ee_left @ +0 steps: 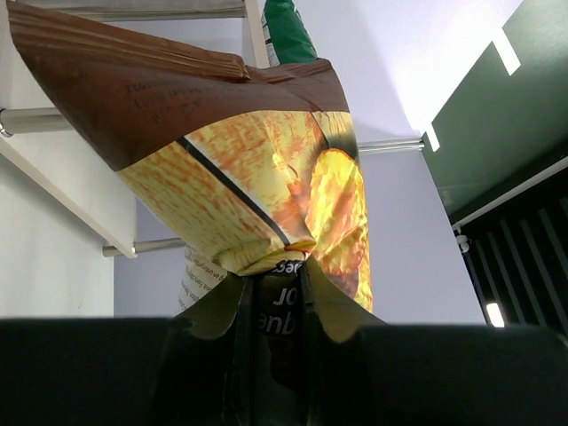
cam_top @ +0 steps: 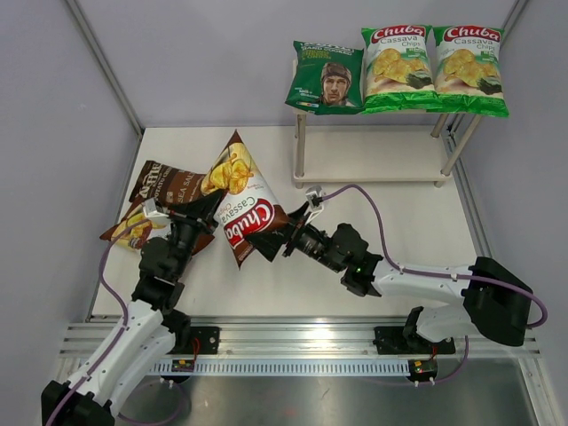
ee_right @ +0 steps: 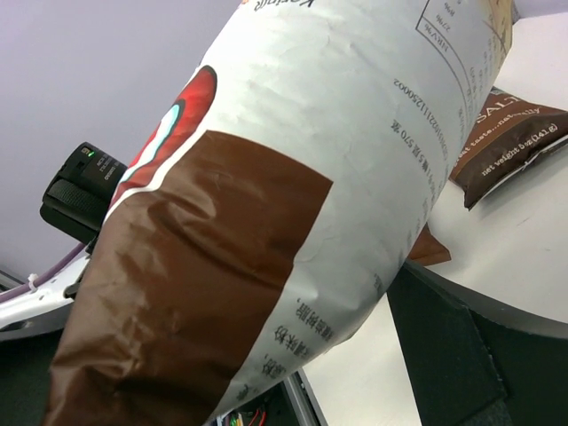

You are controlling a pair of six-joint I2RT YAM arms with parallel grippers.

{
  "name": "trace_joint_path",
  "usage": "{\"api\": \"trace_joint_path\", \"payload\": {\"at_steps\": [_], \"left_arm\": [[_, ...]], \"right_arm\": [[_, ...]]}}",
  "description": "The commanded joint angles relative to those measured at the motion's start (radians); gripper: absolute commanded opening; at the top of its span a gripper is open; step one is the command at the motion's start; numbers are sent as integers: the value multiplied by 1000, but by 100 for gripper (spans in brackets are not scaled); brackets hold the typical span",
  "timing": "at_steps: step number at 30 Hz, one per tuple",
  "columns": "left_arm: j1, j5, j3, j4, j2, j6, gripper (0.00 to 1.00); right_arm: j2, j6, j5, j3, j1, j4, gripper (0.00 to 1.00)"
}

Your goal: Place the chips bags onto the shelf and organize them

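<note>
My right gripper closes nearly in place around the bag's brown end next, as a gap still shows between one finger and the bag.
A brown "Chuba" bag (cam_top: 241, 202) hangs upside down in the air over the middle of the table. My left gripper (cam_top: 202, 211) is shut on its side edge, and the pinch shows in the left wrist view (ee_left: 275, 264). My right gripper (cam_top: 282, 234) is at the bag's lower end; the bag (ee_right: 266, 222) fills its view. One finger (ee_right: 461, 355) stands wide to the right, with a gap to the bag. The shelf (cam_top: 373, 161) at the back right carries the dark green "REAL" bag (cam_top: 327, 76) and two green-white "Chuba" bags (cam_top: 397, 67) (cam_top: 468, 69) on top.
The dark-brown "Sea Salt" bag (cam_top: 167, 182) lies at the table's left, also in the right wrist view (ee_right: 506, 142). A second brown "Chuba" bag (cam_top: 131, 227) lies beside it, partly under my left arm. The shelf's lower board is bare. Grey walls enclose the table.
</note>
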Motion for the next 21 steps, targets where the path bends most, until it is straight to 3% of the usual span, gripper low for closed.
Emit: {"api": "trace_joint_path", "payload": {"at_steps": [1, 7, 9, 13, 14, 17, 21], "left_arm": [[-68, 91, -20, 64, -44, 102, 16], [-121, 61, -75, 73, -94, 119, 30], [-123, 68, -82, 74, -103, 123, 37], [-125, 67, -103, 91, -128, 132, 47], [-125, 65, -111, 91, -142, 137, 49], [-125, 56, -125, 90, -162, 149, 56], [-125, 35, -123, 42, -194, 183, 75]], "right_arm": [[-37, 27, 143, 82, -31, 56, 99], [-38, 79, 93, 79, -77, 60, 99], [-32, 75, 33, 77, -90, 82, 95], [-19, 58, -32, 71, -91, 143, 68], [-12, 59, -64, 68, -94, 158, 57], [-14, 55, -93, 53, -96, 172, 46], [-38, 55, -109, 33, -108, 159, 36]]}}
